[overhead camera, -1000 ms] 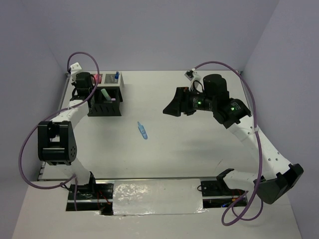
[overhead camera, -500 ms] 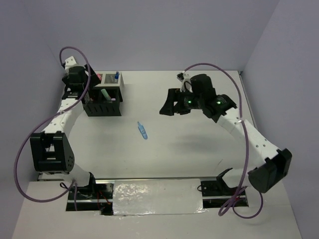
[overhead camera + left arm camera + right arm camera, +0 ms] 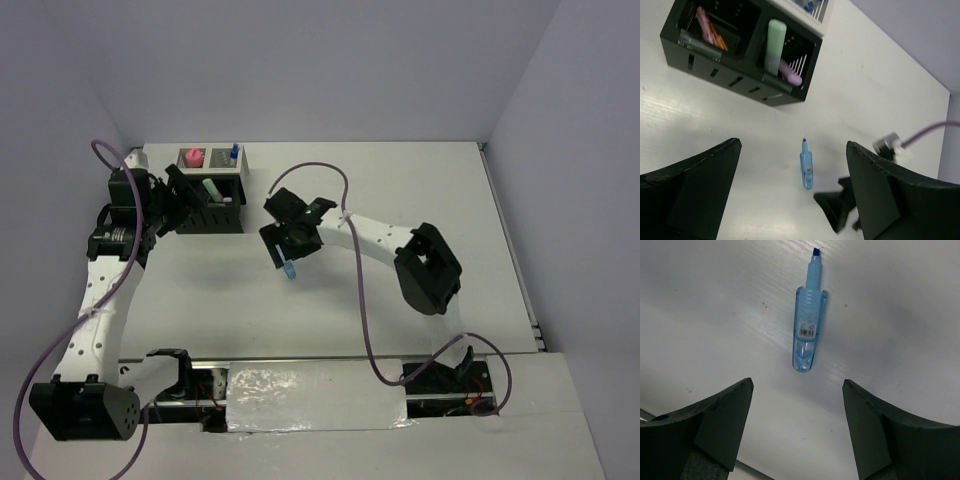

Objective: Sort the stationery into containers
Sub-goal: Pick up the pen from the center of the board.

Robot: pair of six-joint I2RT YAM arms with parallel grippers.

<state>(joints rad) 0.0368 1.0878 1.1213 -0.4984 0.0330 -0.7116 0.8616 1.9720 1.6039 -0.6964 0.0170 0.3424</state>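
I should lower my right gripper and bring its open fingers around the blue marker's clear end (image 3: 290,273) (image 3: 804,352), because that end is below the gripper, just past the fingers.
A blue marker (image 3: 290,270) lies alone on the white table, tip pointing away from the arms. My right gripper (image 3: 287,250) hovers just above it, open, and the marker (image 3: 807,330) lies a little beyond my fingertips (image 3: 747,385). The black organizer (image 3: 212,215) stands at the back left. It holds a mint green marker (image 3: 775,46), a pink-purple marker (image 3: 791,76) and pink and orange markers (image 3: 709,27). My left gripper (image 3: 172,200) is open and empty just left of the organizer. In its view the blue marker (image 3: 806,171) lies ahead between its jaws.
A pink-capped bottle (image 3: 191,157) and a small blue-capped bottle (image 3: 234,153) sit in the organizer's white-rimmed rear compartments. The right arm's purple cable (image 3: 360,300) loops over the middle of the table. A foil-covered strip (image 3: 315,395) runs along the near edge.
The right arm has swung left across the table and come down over the blue marker. The left gripper has opened and drawn back from above the organizer to its left side.
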